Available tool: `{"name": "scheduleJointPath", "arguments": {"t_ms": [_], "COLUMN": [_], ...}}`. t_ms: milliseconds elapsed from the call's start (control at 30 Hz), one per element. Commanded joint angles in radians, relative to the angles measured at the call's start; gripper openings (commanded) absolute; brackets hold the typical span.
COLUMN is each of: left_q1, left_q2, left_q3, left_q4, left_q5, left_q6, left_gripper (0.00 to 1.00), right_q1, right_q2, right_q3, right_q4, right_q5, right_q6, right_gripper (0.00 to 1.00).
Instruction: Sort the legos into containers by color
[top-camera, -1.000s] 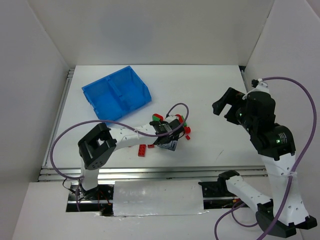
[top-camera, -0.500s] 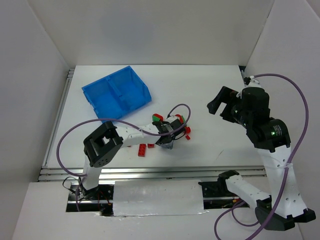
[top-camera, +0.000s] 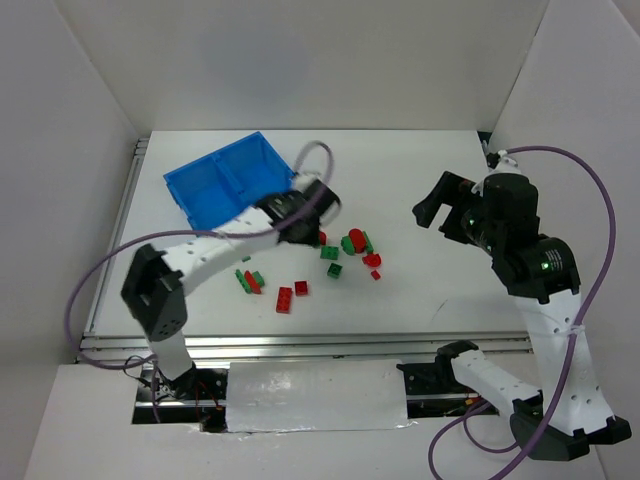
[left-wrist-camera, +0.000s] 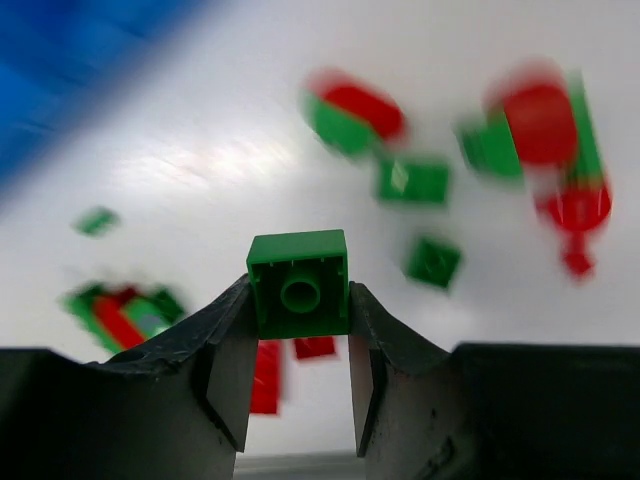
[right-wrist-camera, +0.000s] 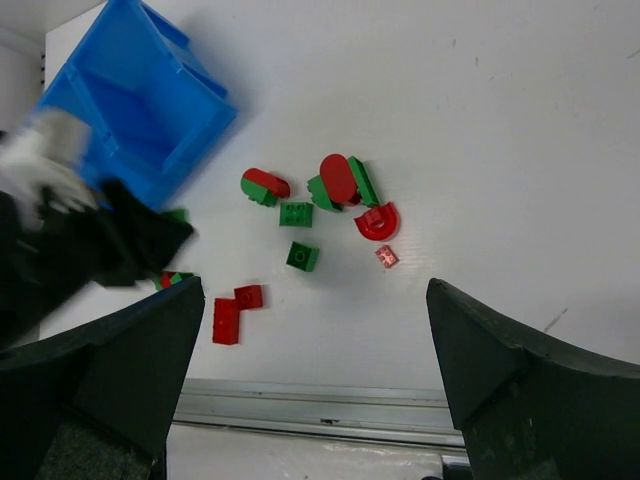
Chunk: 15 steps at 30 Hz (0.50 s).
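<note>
My left gripper holds the green lego and will carry it over the bin's container to the left in the top view, because that container is empty.
My left gripper (left-wrist-camera: 298, 292) is shut on a small green lego (left-wrist-camera: 298, 283), lifted off the table. In the top view that gripper (top-camera: 310, 230) hangs beside the near right corner of the blue bin (top-camera: 215, 190), whose two containers sit side by side. Loose legos lie right of it: green bricks (top-camera: 329, 253), a red-green rounded pair (top-camera: 352, 241), red pieces (top-camera: 372, 260), two red bricks (top-camera: 285, 298) and a red-green pair (top-camera: 248, 281). My right gripper (top-camera: 438, 205) stands open, high and right of the pile, holding nothing (right-wrist-camera: 314, 290).
White walls close in the table on three sides. A metal rail (right-wrist-camera: 330, 405) runs along the near edge. The left arm's purple cable (top-camera: 310, 150) loops over the bin's right corner.
The left gripper shut on a green lego in the pile, rose and swung left and back toward the blue bin. The right arm shifted only slightly and stayed open.
</note>
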Motion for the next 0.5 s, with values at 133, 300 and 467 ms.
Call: {"name": "scheduleJointPath", "arguments": {"t_ms": [133, 300, 467], "left_q1": [0.515, 0.665, 0.743], "left_q2": [-0.172, -0.060, 0.120], "left_q3": [0.091, 0.189, 0.332], "left_q4": [-0.089, -0.005, -0.028], "left_q5": [-0.072, -0.001, 0.017], "left_q6": [0.053, 0.109, 0.096], "left_gripper": [0.05, 0.10, 0.32], "right_q1": [-0.003, -0.003, -0.003], "right_q2": [0.027, 0.051, 0.071], "right_q3": [-0.050, -0.053, -0.042], "right_q4": [0.094, 0.115, 0.109], "right_q5": [-0.075, -0.140, -0.183], "right_q6": [-0.020, -0.027, -0.040], "right_gripper": [1.00, 1.00, 1.00]}}
